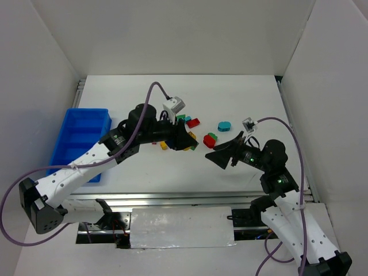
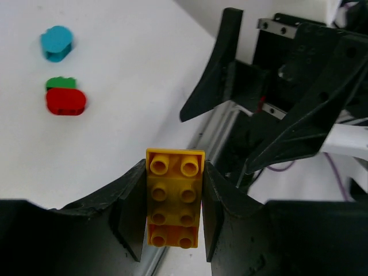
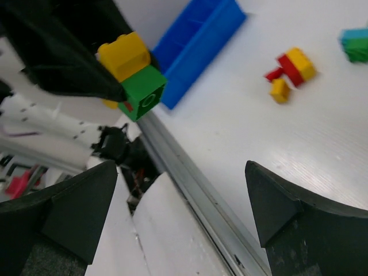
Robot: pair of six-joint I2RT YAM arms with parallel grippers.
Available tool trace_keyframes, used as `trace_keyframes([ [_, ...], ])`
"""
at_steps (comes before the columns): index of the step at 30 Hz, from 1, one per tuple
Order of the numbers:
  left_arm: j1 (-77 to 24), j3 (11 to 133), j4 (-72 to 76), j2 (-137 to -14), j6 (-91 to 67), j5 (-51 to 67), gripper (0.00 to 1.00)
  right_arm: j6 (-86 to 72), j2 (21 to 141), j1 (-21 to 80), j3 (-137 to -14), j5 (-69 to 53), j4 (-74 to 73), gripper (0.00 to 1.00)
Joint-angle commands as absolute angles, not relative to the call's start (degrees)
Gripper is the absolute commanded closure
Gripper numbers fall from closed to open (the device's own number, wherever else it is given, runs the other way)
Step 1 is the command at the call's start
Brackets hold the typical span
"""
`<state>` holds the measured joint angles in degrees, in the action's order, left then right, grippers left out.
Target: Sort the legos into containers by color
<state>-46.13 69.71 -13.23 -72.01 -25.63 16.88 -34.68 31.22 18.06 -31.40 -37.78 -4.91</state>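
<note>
The blue tray's far end is empty, so my left gripper will swing left in the top view, over it, and release the yellow brick.
My left gripper [image 1: 188, 141] is shut on a yellow brick [image 2: 175, 197] and holds it above the table. In the right wrist view a green brick [image 3: 144, 92] is stuck to that yellow brick [image 3: 123, 54]. My right gripper [image 1: 224, 147] is open and empty, facing the left gripper from close by; its fingers [image 3: 287, 210] stand wide apart. On the table lie a teal rounded brick [image 1: 224, 125], a red rounded brick [image 1: 209, 141] touching a green one [image 1: 212, 136], and a red brick [image 1: 193, 122]. The blue tray [image 1: 69, 150] lies at the far left.
A yellow-and-red stack [image 3: 294, 65] and a small yellow brick [image 3: 280, 90] lie under the left arm. Teal and green bricks [image 1: 183, 118] lie behind the left wrist. White walls enclose the table. A metal rail [image 3: 190, 178] runs along the near edge.
</note>
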Motion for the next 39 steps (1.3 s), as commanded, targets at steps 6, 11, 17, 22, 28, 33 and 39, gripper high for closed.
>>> trace_keyframes([
  [6,-43.95,64.17,1.47,-66.45,-33.66,38.22,1.0,-52.52,33.04,18.19,-25.76,-56.95,38.21,0.03],
  [11,-43.95,62.14,8.17,-66.01,-37.08,41.66,1.0,-52.21,35.59,19.86,-26.36,-55.9,38.24,0.04],
  [17,-43.95,61.44,12.91,-66.45,-39.81,43.24,1.0,-49.66,37.0,23.37,-28.04,-53.96,34.99,0.1],
  [22,-43.95,61.08,13.8,-65.74,-40.25,42.8,1.0,-48.16,37.88,25.05,-28.22,-51.69,34.54,0.16],
  [28,-43.95,61.0,12.66,-65.83,-40.08,41.4,1.0,-48.96,39.02,27.59,-28.3,-50.37,38.14,0.19],
  [33,-43.95,60.47,14.06,-66.09,-40.87,41.93,1.0,-46.67,40.34,30.67,-29.44,-46.94,37.87,0.25],
  [39,-43.95,60.47,12.92,-65.83,-40.52,42.1,1.0,-45.53,40.78,30.94,-30.06,-43.95,37.27,0.28],
])
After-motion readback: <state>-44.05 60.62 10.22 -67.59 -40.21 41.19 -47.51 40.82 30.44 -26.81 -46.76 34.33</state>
